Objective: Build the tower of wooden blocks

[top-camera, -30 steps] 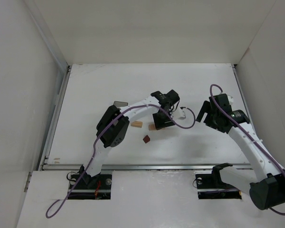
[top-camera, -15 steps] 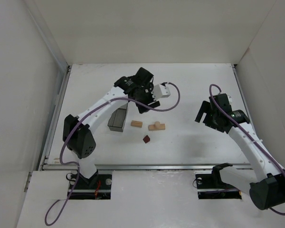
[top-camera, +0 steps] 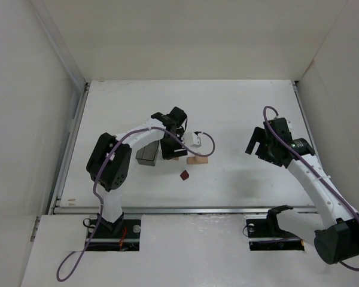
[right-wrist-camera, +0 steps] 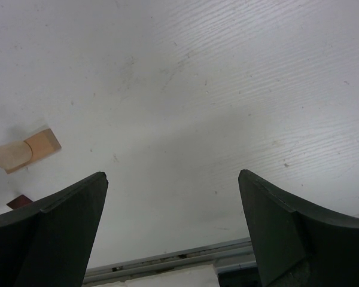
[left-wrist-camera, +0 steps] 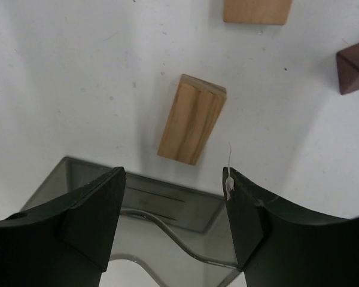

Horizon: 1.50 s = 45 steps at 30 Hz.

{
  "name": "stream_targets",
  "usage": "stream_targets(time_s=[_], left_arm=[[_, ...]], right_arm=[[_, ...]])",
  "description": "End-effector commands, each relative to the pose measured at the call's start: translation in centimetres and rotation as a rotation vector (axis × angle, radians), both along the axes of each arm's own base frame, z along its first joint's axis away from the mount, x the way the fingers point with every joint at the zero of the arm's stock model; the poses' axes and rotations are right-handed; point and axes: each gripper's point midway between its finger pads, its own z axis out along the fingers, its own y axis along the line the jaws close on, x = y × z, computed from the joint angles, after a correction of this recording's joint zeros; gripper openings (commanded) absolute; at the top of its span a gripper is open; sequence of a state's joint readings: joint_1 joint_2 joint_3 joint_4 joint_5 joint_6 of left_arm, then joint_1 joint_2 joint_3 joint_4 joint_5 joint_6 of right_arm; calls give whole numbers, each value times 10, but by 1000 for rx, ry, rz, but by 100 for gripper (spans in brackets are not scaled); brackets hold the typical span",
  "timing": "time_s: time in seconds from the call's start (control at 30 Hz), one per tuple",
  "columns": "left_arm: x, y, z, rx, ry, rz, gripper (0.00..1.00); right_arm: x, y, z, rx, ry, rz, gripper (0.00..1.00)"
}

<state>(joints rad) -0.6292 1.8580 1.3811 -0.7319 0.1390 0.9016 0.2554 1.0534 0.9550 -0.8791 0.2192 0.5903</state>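
Note:
My left gripper lowers and shifts past the bin's edge to the tan oblong block [top-camera: 175, 158] [left-wrist-camera: 191, 119] next.
A pale tan oblong block [left-wrist-camera: 191, 119] lies flat on the white table just beyond the dark see-through bin [left-wrist-camera: 158, 203]. Another tan block [left-wrist-camera: 257, 11] shows at the top of the left wrist view, and a dark red-brown cube [left-wrist-camera: 354, 66] at its right edge. From above, a tan block with a rounded piece on it [top-camera: 197, 159] and the cube [top-camera: 184, 175] lie mid-table. My left gripper [top-camera: 170, 148] hovers over the tan block just right of the bin, open [left-wrist-camera: 175, 179], holding nothing. My right gripper [top-camera: 258, 143] hangs open [right-wrist-camera: 172, 176] to the right, apart from the blocks.
The bin [top-camera: 146, 154] lies left of the blocks. White walls enclose the table on three sides. A metal rail [right-wrist-camera: 167, 260] runs along the near edge. In the right wrist view the tan pieces [right-wrist-camera: 27, 149] lie far left.
The left arm swung from above the tan pieces up and to the left, then came down over the tan block beside the bin, its jaws widening. The right arm has not moved.

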Motion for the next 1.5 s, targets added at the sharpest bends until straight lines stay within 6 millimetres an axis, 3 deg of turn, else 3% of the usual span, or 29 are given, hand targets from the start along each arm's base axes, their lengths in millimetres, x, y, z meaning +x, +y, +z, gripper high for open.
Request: stream_targets(time_s=[0.0, 0.1, 0.23, 0.43, 0.5, 0.53, 0.57, 0.67, 0.73, 0.83, 0.87, 0.97, 1.0, 1.07, 1.23, 1.27, 1.47], left_arm=[[6, -8, -8, -16, -25, -50, 63], [5, -10, -17, -7, -32, -57, 63], [-10, -17, -30, 2, 13, -100, 63], [-8, -27, -39, -16, -12, -119, 60], [-9, -27, -41, -10, 0, -110, 51], [-9, -27, -41, -10, 0, -110, 34], [-9, -27, -41, -11, 2, -101, 28], [-9, -24, -41, 4, 2, -98, 8], [-4, -19, -35, 13, -17, -60, 0], [18, -26, -9, -24, -51, 68, 0], [28, -38, 14, -62, -62, 94, 0], [33, -59, 43, -139, -28, 149, 0], [34, -67, 62, -161, -37, 167, 0], [24, -81, 73, -171, -39, 136, 0], [-2, -105, 82, -144, -31, 63, 0], [-7, -107, 71, -120, -5, 63, 0], [-21, -118, 52, -78, 33, 58, 0]], right_arm=[[12, 4, 17, 13, -68, 15, 96], [12, 4, 17, 13, -68, 15, 96], [12, 4, 17, 13, -68, 15, 96], [12, 4, 14, 10, -59, 15, 96], [12, 4, 14, 10, -59, 15, 96], [12, 4, 14, 10, -59, 15, 96], [12, 4, 14, 10, -59, 15, 96], [12, 4, 17, 13, -68, 15, 96], [12, 4, 17, 13, -68, 15, 96], [12, 4, 17, 13, -68, 15, 96], [12, 4, 17, 13, -68, 15, 96], [11, 3, 19, 15, -77, 15, 96], [11, 3, 19, 15, -77, 15, 96], [11, 3, 19, 15, -77, 15, 96], [11, 3, 21, 17, -86, 15, 96], [11, 3, 21, 17, -86, 15, 96], [9, 1, 29, 18, -118, 10, 96]])
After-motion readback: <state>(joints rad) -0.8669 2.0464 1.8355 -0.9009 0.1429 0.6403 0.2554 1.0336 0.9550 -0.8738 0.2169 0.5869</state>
